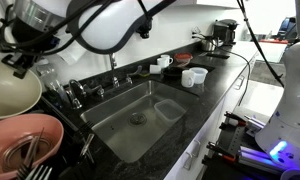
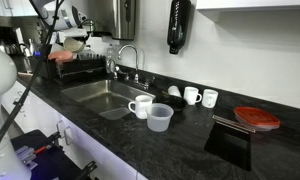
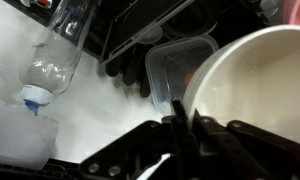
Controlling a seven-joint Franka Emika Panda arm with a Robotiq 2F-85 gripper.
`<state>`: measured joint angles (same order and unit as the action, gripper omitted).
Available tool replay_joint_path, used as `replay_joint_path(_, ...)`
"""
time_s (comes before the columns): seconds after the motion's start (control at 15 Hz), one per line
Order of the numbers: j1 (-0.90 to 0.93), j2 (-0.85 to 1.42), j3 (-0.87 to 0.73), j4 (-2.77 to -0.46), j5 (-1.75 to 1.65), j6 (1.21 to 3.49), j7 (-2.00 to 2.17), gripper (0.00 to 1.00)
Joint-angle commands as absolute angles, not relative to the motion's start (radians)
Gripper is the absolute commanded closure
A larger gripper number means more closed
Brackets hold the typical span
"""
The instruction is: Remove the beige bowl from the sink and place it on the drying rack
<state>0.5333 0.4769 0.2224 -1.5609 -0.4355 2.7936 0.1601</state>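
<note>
The beige bowl point(image 2: 74, 45) is still hanging above the black wire drying rack point(image 2: 80, 67) beside the salmon-pink bowl, so my gripper will move down toward the rack next and let go of the beige bowl's rim.
The beige bowl point(image 1: 10, 93) hangs over the black wire drying rack point(image 1: 65, 105), beside the sink, held by its rim. My gripper point(image 1: 23, 58) is shut on that rim. In the wrist view the fingers point(image 3: 183, 122) pinch the cream wall of the bowl point(image 3: 255, 80). The stainless sink point(image 1: 130, 115) holds a clear plastic container. In an exterior view the bowl point(image 2: 74, 45) sits above the rack point(image 2: 78, 70), left of the sink point(image 2: 102, 93).
A salmon-pink bowl point(image 1: 25, 140) with utensils lies in the rack below the beige bowl. A clear bottle point(image 3: 58, 45) and a plastic container point(image 3: 175, 62) lie by the rack. The faucet point(image 1: 112, 68), white cups point(image 1: 165, 64) and a clear cup point(image 1: 188, 78) stand behind the sink.
</note>
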Motion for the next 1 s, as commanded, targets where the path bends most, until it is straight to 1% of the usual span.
replay_joint_path(0.0, 0.534, 0.550, 0.228, -1.460, -0.375, 2.760, 0.057, 0.99)
replay_joint_path(0.4, 0.531, 0.645, 0.231, -1.344, -0.291, 2.722, -0.041, 0.99)
replay_joint_path(0.93, 0.523, 0.712, 0.231, -1.295, -0.268, 2.655, -0.078, 0.99)
